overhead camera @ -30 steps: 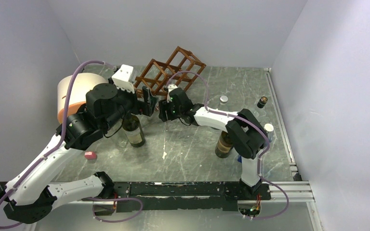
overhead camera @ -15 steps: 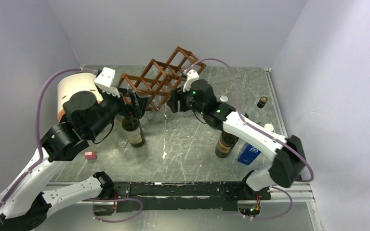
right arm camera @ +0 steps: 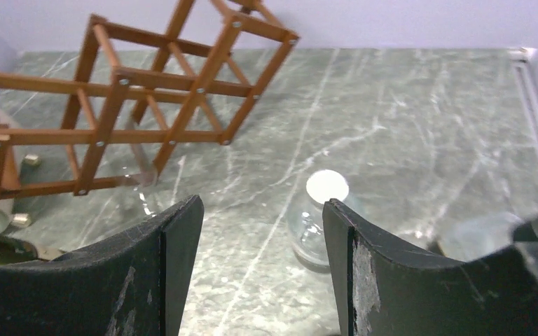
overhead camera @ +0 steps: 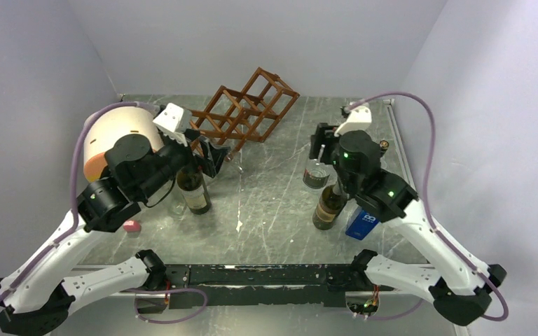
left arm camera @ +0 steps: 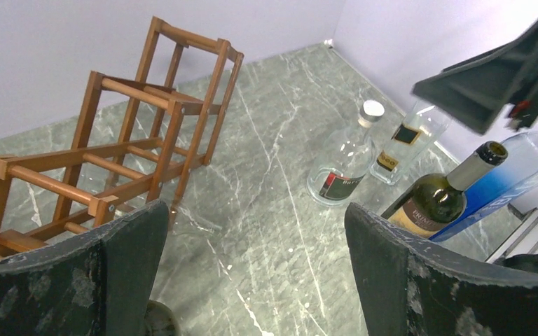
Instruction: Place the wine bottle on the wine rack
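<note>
Next, my right gripper needs to move back and downward, with a downward tilt, onto the dark green wine bottle's neck [overhead camera: 338, 187], because it stands below and nearer my base.
The reddish-brown wine rack [overhead camera: 249, 108] stands tilted at the back of the table; it also shows in the left wrist view [left arm camera: 112, 147] and the right wrist view [right arm camera: 133, 105]. A dark green wine bottle [overhead camera: 193, 190] stands upright at left. My left gripper [overhead camera: 210, 157] is open and empty just above and right of its neck [left arm camera: 256, 210]. A second dark green wine bottle [overhead camera: 328, 206] stands at right [left arm camera: 441, 199]. My right gripper [overhead camera: 320, 143] is open and empty, high above a clear bottle [right arm camera: 263, 206].
A clear white-capped bottle [overhead camera: 315, 175] [right arm camera: 320, 217], a blue bottle [overhead camera: 362, 222] and a small dark-capped bottle [overhead camera: 382, 147] stand at right. A cream-and-orange cylinder [overhead camera: 112, 136] lies at back left. A pink piece [overhead camera: 132, 225] lies front left.
My right arm has swung away from the rack to the right, over the right-hand bottles. My left gripper has shifted slightly above the left bottle. Rack and bottles have not moved.
</note>
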`<state>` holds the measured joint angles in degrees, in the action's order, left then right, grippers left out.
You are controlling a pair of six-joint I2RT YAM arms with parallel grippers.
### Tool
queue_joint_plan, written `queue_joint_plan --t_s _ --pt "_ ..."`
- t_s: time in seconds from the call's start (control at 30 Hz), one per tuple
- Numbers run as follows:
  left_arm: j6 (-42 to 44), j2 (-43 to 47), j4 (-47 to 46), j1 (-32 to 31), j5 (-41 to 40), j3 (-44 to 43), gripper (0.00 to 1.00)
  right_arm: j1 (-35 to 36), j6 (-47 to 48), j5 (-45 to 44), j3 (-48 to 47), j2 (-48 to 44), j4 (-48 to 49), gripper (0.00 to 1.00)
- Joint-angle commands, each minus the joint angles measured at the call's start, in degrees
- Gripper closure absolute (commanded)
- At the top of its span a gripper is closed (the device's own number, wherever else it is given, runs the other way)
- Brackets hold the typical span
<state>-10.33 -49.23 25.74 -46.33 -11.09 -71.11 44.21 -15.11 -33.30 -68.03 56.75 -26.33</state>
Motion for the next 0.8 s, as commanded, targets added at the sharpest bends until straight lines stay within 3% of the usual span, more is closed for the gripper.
queue_joint_plan --t_s 0.0,0.17,0.33,0.53,0.63,0.77 --pt "-0.3 -0.8 -3.7 0.0 2.7 1.6 0.01 -0.2 -4.4 -9.0 0.0 -4.6 -9.2 0.33" --pt "-1.5 -2.8 -8.0 0.0 5.6 3.6 0.01 -0.1 -8.6 -8.9 2.3 -9.3 -16.1 0.33" --pt "-2.7 -6.2 -10.6 0.0 8.0 3.6 0.01 -0.2 -4.5 4.6 2.3 -11.4 -22.7 0.34" --pt "-4.7 -7.4 -12.9 0.0 9.1 5.6 0.01 -0.2 -8.8 0.3 1.5 -11.5 -29.2 0.37" --pt "-5.4 -7.7 -13.1 0.0 8.9 5.6 0.01 -0.2 -8.2 1.0 1.3 -10.8 -30.0 0.41" --pt "-5.5 -8.3 -13.8 0.0 7.2 6.2 0.01 -0.2 -5.5 3.4 1.0 -9.9 -30.7 0.61"
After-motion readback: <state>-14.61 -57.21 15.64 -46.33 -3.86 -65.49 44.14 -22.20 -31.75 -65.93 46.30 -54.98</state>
